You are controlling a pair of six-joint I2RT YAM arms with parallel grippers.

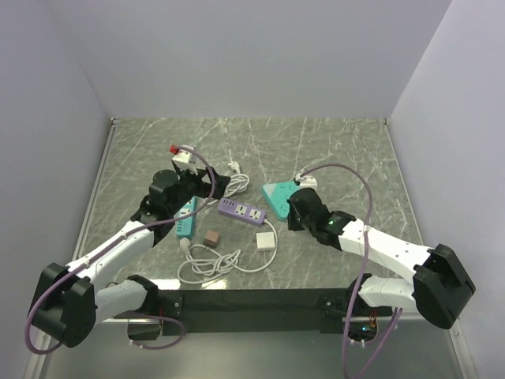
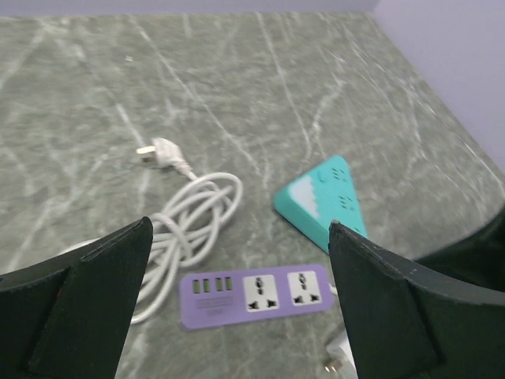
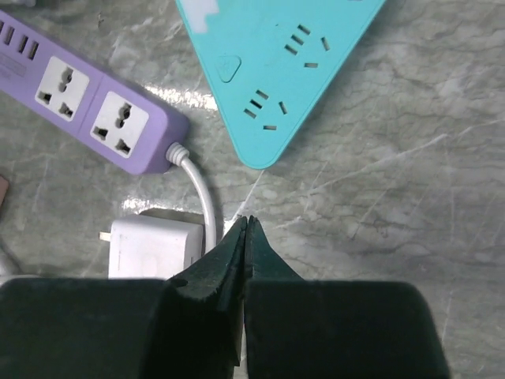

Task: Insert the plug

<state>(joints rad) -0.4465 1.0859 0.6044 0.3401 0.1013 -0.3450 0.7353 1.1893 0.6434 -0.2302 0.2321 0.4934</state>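
My left gripper comes down open next, toward the right in the top view, onto the teal triangular power strip's white-patched corner (image 1: 267,189) (image 2: 287,199), below it on that side.
The plug (image 1: 267,241) is a flat white square block lying on the marble table between the arms. In the right wrist view the plug (image 3: 154,249) sits low on the left, partly hidden behind my fingers. My right gripper (image 3: 247,221) is shut with nothing between its fingertips, hanging just right of the plug and short of the teal triangular power strip (image 3: 276,63). From above, the right gripper (image 1: 290,223) is beside that strip's near corner. My left gripper (image 2: 241,229) stands wide open and empty above the purple power strip (image 2: 256,294), further back in the top view (image 1: 201,188).
The purple strip (image 1: 242,212) lies between the arms, its cable running past the plug. A slim teal strip (image 1: 185,217) lies under the left arm. A brownish cube adapter (image 1: 211,237) and a coiled white cable (image 1: 209,264) lie near the front. A small pronged plug (image 2: 158,151) rests further back.
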